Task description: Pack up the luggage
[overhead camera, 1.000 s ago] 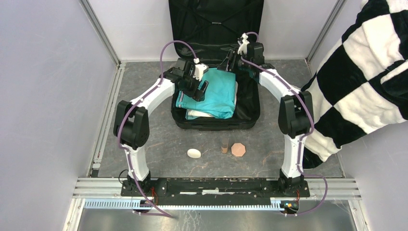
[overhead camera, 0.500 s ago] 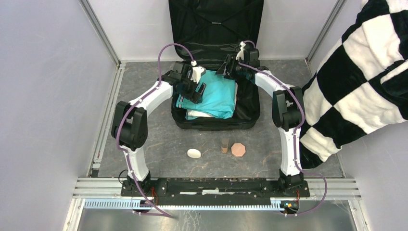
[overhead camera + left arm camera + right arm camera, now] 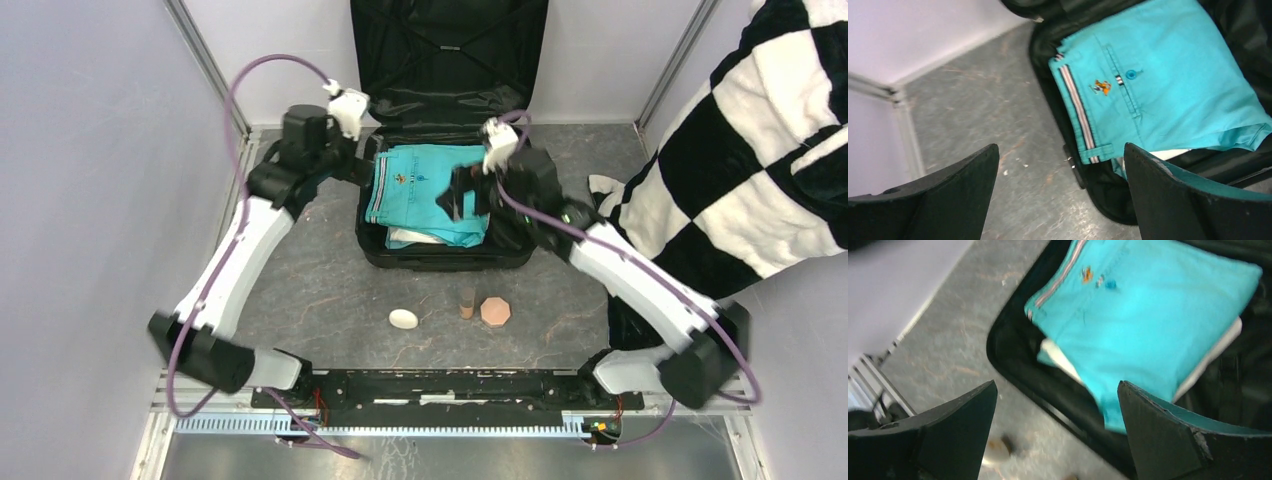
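Observation:
The small brown cylinder stands outside the luggage, below and back from my right gripper. My right gripper will next pull back past the rim of the luggage and go down around it.
The luggage (image 3: 445, 262) lies open on the floor with its lid (image 3: 450, 50) upright against the back wall. A folded teal garment (image 3: 430, 190) lies in it on top of a white one (image 3: 408, 238). My left gripper (image 3: 352, 160) is open and empty beside the case's far left rim; its wrist view shows the teal garment (image 3: 1158, 85) and the rim (image 3: 1108, 200) between the open fingers (image 3: 938, 200). My right gripper (image 3: 452, 198) is open and empty above the garment's near right part; its wrist view shows the garment (image 3: 1148, 325) and the rim (image 3: 1013, 370).
A white oval object (image 3: 403, 318), a small brown cylinder (image 3: 466, 302) and a pink octagonal object (image 3: 495, 311) lie on the floor in front of the case. A black-and-white checkered blanket (image 3: 760, 150) hangs at the right. Metal rails run along the left wall.
Both arms have drawn back from the teal garment. The left gripper swung out to the case's far left rim. The right gripper moved from the back right toward the near side.

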### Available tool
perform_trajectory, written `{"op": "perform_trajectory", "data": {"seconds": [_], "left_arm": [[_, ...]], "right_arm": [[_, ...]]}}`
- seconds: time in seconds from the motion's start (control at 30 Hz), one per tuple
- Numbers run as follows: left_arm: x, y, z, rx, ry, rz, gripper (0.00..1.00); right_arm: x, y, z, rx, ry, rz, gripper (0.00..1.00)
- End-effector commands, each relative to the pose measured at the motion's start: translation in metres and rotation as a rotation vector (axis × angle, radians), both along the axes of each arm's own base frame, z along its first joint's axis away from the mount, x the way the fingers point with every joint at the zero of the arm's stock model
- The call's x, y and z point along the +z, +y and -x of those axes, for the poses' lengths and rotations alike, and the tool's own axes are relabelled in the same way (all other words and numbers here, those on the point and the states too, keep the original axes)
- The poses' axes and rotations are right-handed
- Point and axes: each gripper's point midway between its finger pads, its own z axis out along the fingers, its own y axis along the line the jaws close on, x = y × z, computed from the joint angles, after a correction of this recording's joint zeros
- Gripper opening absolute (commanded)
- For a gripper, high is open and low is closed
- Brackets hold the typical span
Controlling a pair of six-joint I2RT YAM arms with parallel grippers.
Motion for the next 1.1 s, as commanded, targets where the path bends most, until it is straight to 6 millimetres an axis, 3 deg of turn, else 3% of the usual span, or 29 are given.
{"op": "perform_trajectory", "data": {"seconds": [0.0, 0.07, 0.2, 0.4, 0.7, 0.93, 1.07], "left_arm": [[0.014, 0.035, 0.025, 0.088, -0.05, -0.053, 1.0], [0.012, 0.047, 0.032, 0.106, -0.038, -0.056, 1.0], [0.002, 0.063, 0.041, 0.131, -0.003, -0.017, 1.0], [-0.027, 0.073, 0.05, 0.119, 0.113, 0.019, 1.0], [-0.044, 0.081, 0.063, 0.117, 0.132, 0.01, 1.0], [-0.054, 0.085, 0.063, 0.128, 0.152, -0.019, 1.0], [-0.054, 0.086, 0.062, 0.129, 0.144, -0.021, 1.0]], "right_arm": [[-0.06, -0.045, 0.051, -0.093, 0.004, 0.202, 0.98], [-0.076, -0.049, 0.085, -0.065, 0.002, 0.241, 0.98], [-0.101, -0.055, 0.13, -0.038, 0.034, 0.251, 0.98], [-0.135, -0.057, 0.162, 0.0, 0.063, 0.271, 0.98], [-0.157, -0.039, 0.161, 0.038, 0.049, 0.321, 0.95], [-0.163, -0.019, 0.149, 0.055, 0.03, 0.338, 0.72], [-0.172, -0.013, 0.147, 0.075, 0.039, 0.37, 0.51]]}}
